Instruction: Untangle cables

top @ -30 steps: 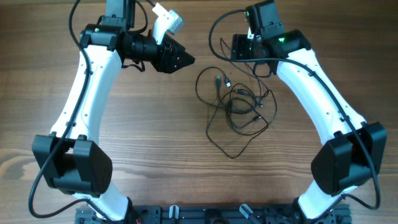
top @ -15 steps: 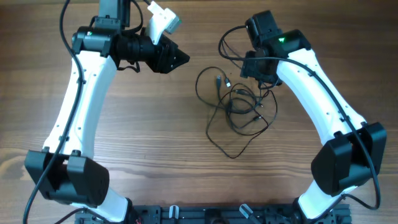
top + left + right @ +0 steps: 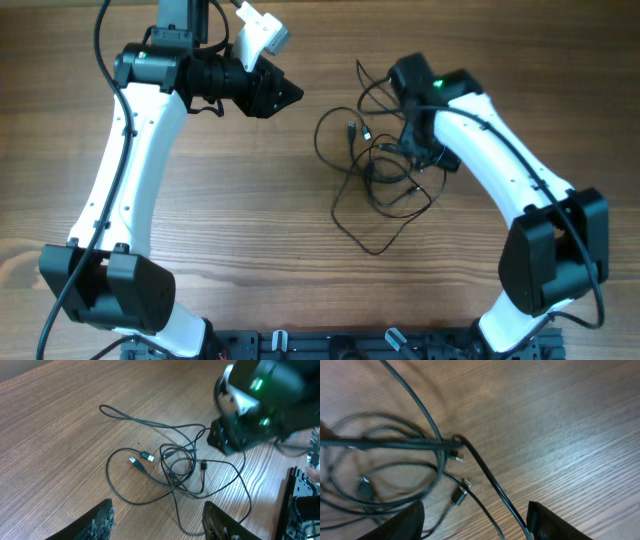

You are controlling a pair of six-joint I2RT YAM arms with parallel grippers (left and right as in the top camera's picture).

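Observation:
I should lower my right gripper and move it slightly back, onto the piece of black cable beside the small plug.
A tangle of thin black cables [image 3: 375,172] lies on the wooden table right of centre, with loose plug ends [image 3: 140,458] showing. My left gripper [image 3: 295,96] is open and empty, held up-left of the tangle; the cables lie ahead of its fingers [image 3: 157,525]. My right gripper [image 3: 425,155] is open, low over the tangle's right side. In the right wrist view cable strands [image 3: 485,480] and small plugs [image 3: 460,495] run between its fingers [image 3: 475,522], not pinched.
The wooden table [image 3: 250,220] spreads all around the tangle. A long cable loop [image 3: 370,245] trails toward the front. A black rail [image 3: 340,345] runs along the near edge. The arms' own wiring hangs near the back.
My right gripper has moved from the back of the table down and forward onto the right side of the tangle. The left arm shifted slightly left, then held still.

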